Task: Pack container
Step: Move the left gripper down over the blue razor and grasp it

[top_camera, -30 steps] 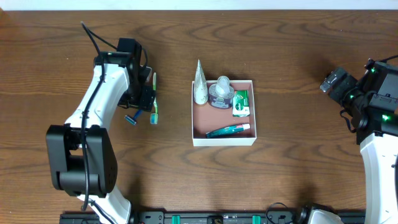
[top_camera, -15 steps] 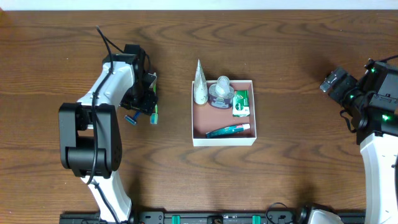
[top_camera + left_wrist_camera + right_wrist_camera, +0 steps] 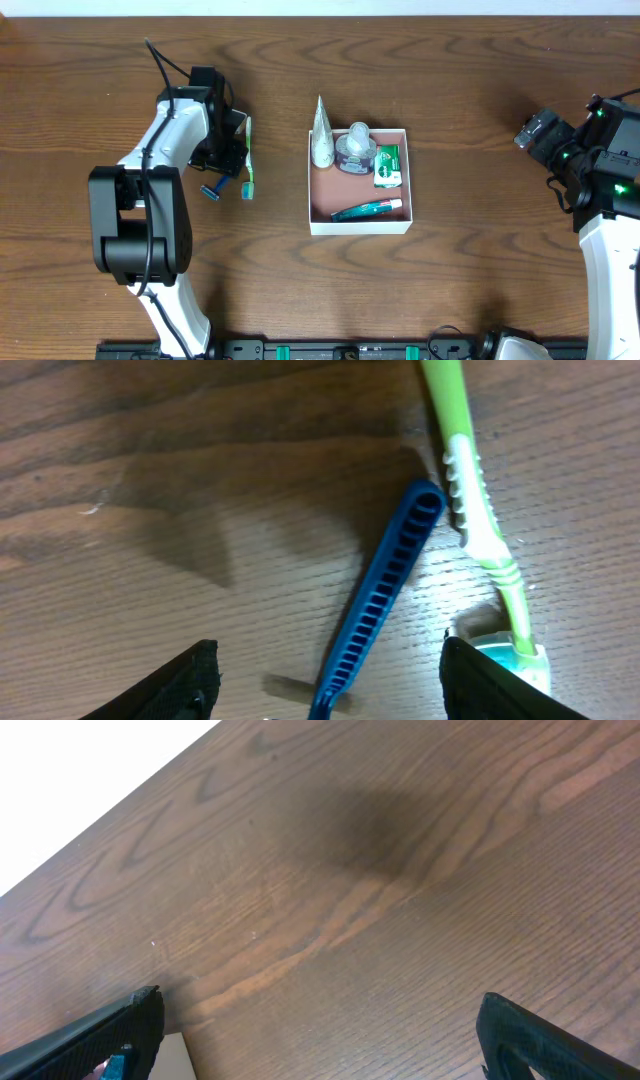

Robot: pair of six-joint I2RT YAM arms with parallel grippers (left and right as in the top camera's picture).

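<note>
The left gripper lowers onto the ridged handle of the blue razor (image 3: 360, 626) next and closes there, since that handle lies below it, between its open fingers.
The container (image 3: 360, 227) is a square white-walled box with a pinkish-brown floor at the table's middle. It holds a white cone-shaped tube (image 3: 321, 135), a clear round jar (image 3: 357, 148), a green box (image 3: 388, 165) and a teal toothpaste tube (image 3: 367, 209). To its left a blue razor (image 3: 213, 191) and a green toothbrush (image 3: 249, 160) lie on the table. My left gripper (image 3: 230, 162) hangs open just above them. In the left wrist view the razor handle (image 3: 385, 590) lies between the open fingers (image 3: 330, 700), with the toothbrush (image 3: 475, 510) by the right finger. My right gripper (image 3: 540, 130) is open and empty at the far right.
The dark wooden table (image 3: 480, 280) carries everything. In the right wrist view the open fingers (image 3: 330, 1040) hang over bare wood, and a pale corner of the container (image 3: 172, 1060) shows at the lower left. The table's far edge runs along the top.
My left arm has shifted slightly over the razor and toothbrush, swinging right and back a little. The razor, toothbrush, container and right arm have not moved.
</note>
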